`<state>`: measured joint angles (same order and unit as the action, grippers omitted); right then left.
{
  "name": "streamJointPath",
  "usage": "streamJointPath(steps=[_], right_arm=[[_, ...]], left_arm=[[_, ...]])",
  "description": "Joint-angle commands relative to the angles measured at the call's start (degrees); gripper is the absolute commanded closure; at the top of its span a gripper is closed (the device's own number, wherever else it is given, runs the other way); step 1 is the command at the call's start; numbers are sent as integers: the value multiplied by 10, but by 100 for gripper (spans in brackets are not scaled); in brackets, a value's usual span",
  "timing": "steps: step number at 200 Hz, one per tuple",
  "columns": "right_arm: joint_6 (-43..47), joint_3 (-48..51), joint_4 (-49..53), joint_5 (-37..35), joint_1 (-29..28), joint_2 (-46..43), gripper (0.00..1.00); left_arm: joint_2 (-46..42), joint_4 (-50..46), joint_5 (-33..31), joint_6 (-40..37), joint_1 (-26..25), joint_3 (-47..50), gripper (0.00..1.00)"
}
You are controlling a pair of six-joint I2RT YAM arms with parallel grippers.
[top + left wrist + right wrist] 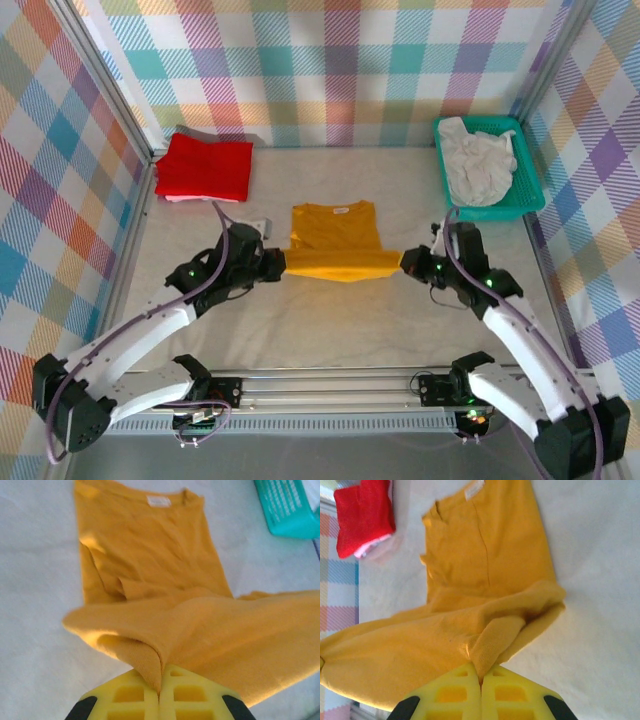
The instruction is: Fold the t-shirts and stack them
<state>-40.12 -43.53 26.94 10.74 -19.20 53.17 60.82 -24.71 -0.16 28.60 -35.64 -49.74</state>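
Observation:
The left gripper carries the hem corner outward next, then lowers and releases it, to get the hem corner down to the t-shirt's flat collar.
The mustard-yellow t-shirt (335,240) lies mid-table, collar toward the back wall, its lower hem lifted and stretched between both grippers. My left gripper (278,264) is shut on the hem's left corner; the cloth (190,630) runs into the closed yellow fingers (135,697). My right gripper (408,263) is shut on the right corner, with a fold of fabric (495,640) pinched between its fingers (507,695). A folded red t-shirt (205,167) sits at the back left. An off-white t-shirt (478,160) lies crumpled in the teal basket (528,185).
The teal mesh basket stands at the back right, against the checkered wall (330,70). The red shirt (362,515) rests on something pale pink. Bare table (340,320) stretches between the shirt and the arm bases.

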Motion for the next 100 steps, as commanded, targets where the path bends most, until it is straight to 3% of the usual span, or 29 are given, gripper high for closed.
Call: streamJointPath(steps=[1,42,100], right_arm=[[40,-53,-64,-49,5,68,100],[66,-133,-130,-75,22,204,100],[64,-200,-155,-67,43,332,100]], left_arm=[[51,51,2,-45,51,-27,100],[178,100,52,-94,127,-107,100],[322,107,73,-123,154,-188,100]])
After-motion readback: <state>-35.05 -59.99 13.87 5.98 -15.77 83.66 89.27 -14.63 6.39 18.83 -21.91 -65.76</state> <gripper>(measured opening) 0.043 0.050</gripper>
